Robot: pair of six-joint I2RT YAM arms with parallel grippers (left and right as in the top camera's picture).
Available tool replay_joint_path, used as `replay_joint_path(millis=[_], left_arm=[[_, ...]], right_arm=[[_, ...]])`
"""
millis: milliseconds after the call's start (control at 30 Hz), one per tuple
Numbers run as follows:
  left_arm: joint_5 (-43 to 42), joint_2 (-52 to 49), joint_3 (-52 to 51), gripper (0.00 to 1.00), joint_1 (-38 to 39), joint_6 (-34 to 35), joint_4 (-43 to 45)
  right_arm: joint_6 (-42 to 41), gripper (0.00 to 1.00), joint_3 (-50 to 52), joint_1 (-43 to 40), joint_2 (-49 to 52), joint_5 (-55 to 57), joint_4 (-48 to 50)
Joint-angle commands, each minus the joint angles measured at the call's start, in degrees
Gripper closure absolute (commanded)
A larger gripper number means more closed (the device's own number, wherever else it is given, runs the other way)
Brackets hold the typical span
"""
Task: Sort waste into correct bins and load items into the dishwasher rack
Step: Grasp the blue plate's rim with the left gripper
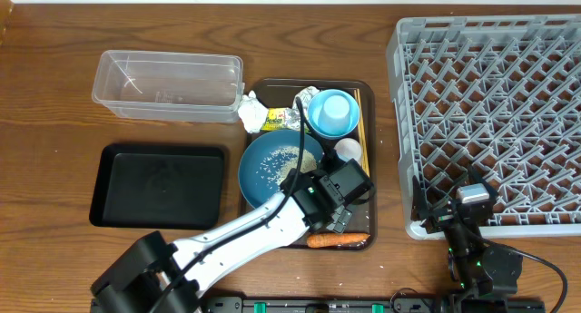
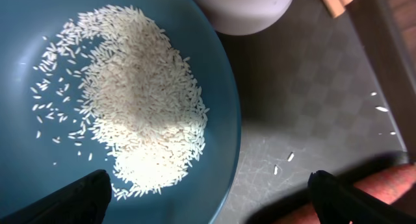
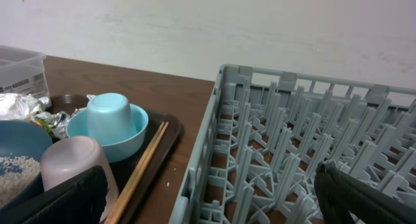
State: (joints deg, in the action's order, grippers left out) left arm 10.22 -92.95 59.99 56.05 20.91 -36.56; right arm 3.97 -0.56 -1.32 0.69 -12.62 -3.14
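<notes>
My left gripper comes down onto the blue plate's rim (image 2: 225, 193) on the carrot's side next and closes, since that rim runs between its open fingers.
The blue plate (image 1: 265, 163) with loose white rice (image 1: 275, 161) lies on the brown tray (image 1: 359, 242). My left gripper (image 1: 329, 224) is open above the plate's near right rim, empty; its view shows rice (image 2: 133, 94), the plate (image 2: 224, 120) and the carrot (image 2: 383, 188) by the right finger. The carrot (image 1: 338, 240) lies at the tray's front. Light blue cup (image 1: 332, 109) sits upside down in the light blue bowl (image 1: 315, 122); white cup (image 1: 348, 150), chopsticks (image 1: 359, 122), tissue (image 1: 251, 111) and foil wrapper (image 1: 277, 120) are near. My right gripper (image 1: 451, 213) is open, empty, at the grey rack's (image 1: 490, 122) front left corner.
The clear tub (image 1: 168, 84) stands at the back left and the black tray (image 1: 159, 184) in front of it. The right wrist view shows the rack (image 3: 273, 133), chopsticks (image 3: 143, 165), white cup (image 3: 75, 162) and bowl (image 3: 130, 143).
</notes>
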Motion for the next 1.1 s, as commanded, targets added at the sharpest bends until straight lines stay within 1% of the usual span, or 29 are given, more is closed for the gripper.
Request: replay_joint_path(millis=[0,267,433,567,667,900,967,1067], left_arm=[[-0.2,-2.7,-0.1,0.01,0.2,-1.1,0.0],[-0.1,-7.8,-0.1,0.00,0.2,0.7,0.3],[-0.1,-7.9,-0.1,0.14,0.2,0.8,1.7],[-0.1,-7.9,-0.1,0.30,0.2,0.8,2.0],[-0.1,-7.9,-0.1,0.36,0.2,0.8,1.9],[-0.1,-8.2,-0.2,0.44,0.2,0.8,1.8],[-0.1,-8.6,-0.3,0.50,0.2,0.8,1.7],[-0.1,-9.4,-0.3,0.54,0.2,0.8,1.7]], right_arm=[[-0.7,0.01,0.2,-0.5,-0.3,0.0,0.0],[-0.7,0.01,0.2,-0.5,-0.3,0.0,0.0],[-0.7,0.01,0.2,-0.5,-0.3,0.0,0.0],[-0.7,0.01,0.2,-0.5,-0.3,0.0,0.0],[-0.7,0.01,0.2,-0.5,-0.3,0.0,0.0],[-0.7,0.01,0.2,-0.5,-0.3,0.0,0.0],[-0.7,0.01,0.2,-0.5,-0.3,0.0,0.0],[-0.7,0.01,0.2,-0.5,-0.3,0.0,0.0]])
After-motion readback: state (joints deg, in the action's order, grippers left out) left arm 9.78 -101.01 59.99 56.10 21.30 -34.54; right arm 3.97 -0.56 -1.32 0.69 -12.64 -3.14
